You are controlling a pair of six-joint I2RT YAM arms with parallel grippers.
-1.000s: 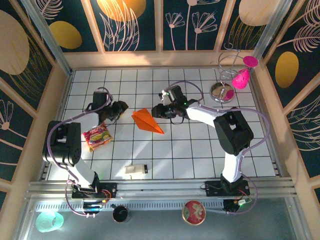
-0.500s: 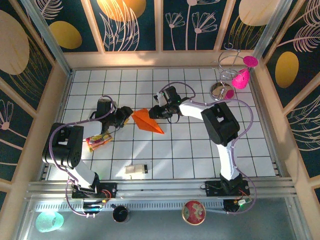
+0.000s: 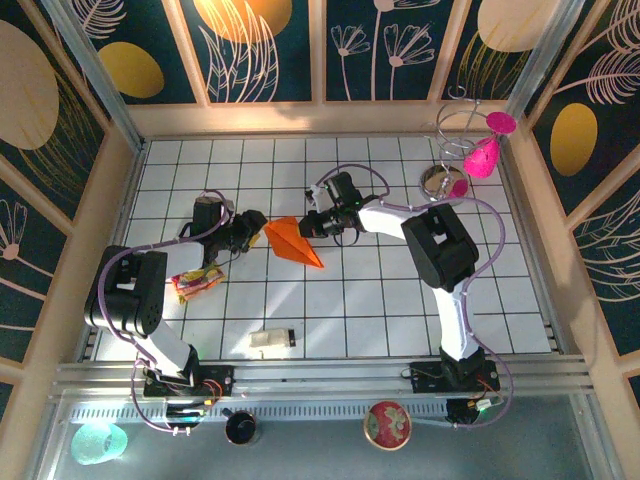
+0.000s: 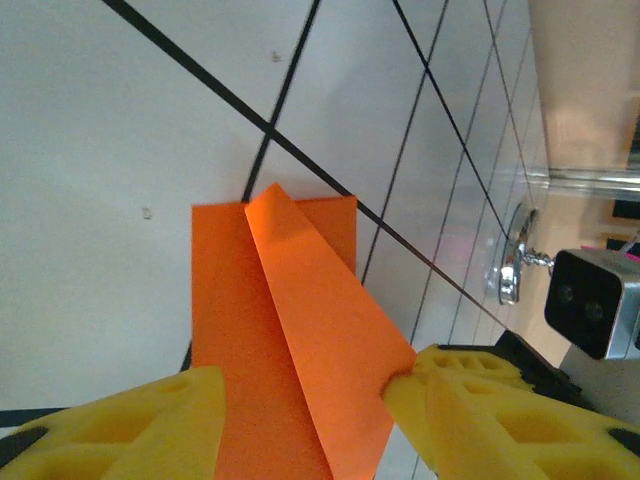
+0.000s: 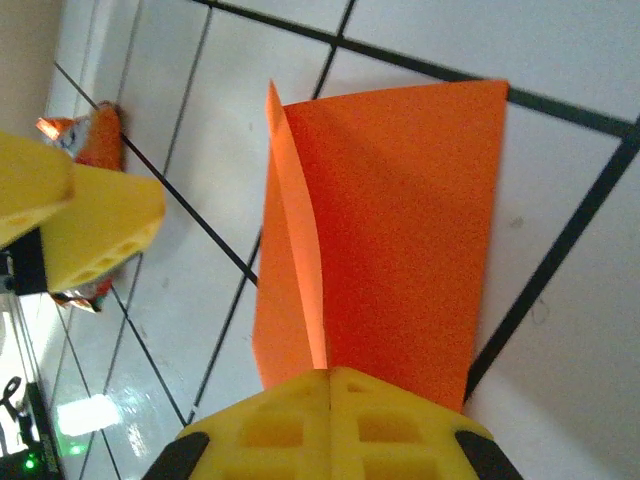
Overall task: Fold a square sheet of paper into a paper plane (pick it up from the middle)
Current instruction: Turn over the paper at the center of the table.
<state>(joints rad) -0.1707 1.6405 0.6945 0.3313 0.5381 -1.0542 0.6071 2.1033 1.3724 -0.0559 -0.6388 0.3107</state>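
The robot's left gripper is open and has yet to take the paper, so the right gripper will rise next and carry the orange paper up, tilting up, and should release it only once the left gripper holds it.
The square sheet of paper is folded into a bright orange pointed dart, the paper plane (image 3: 293, 241), lying mid-table. My right gripper (image 3: 306, 226) is at its far right edge, fingers (image 5: 330, 425) shut on a raised centre flap of the plane (image 5: 400, 220). From the left, my left gripper (image 3: 256, 228) stands open around the plane (image 4: 290, 330). Its yellow fingers (image 4: 130, 425) are on either side, and the right one touches the paper's edge.
A crinkled multicoloured wrapper (image 3: 195, 283) lies under the left arm, and a small beige block (image 3: 272, 340) sits near the front. A chrome stand with pink pieces (image 3: 455, 175) is at the back right. Wooden walls ring the tiled table (image 3: 380, 300).
Both grippers moved in on the plane. The left one opened around it, then the right one shut on its raised flap. The plane shifted slightly.
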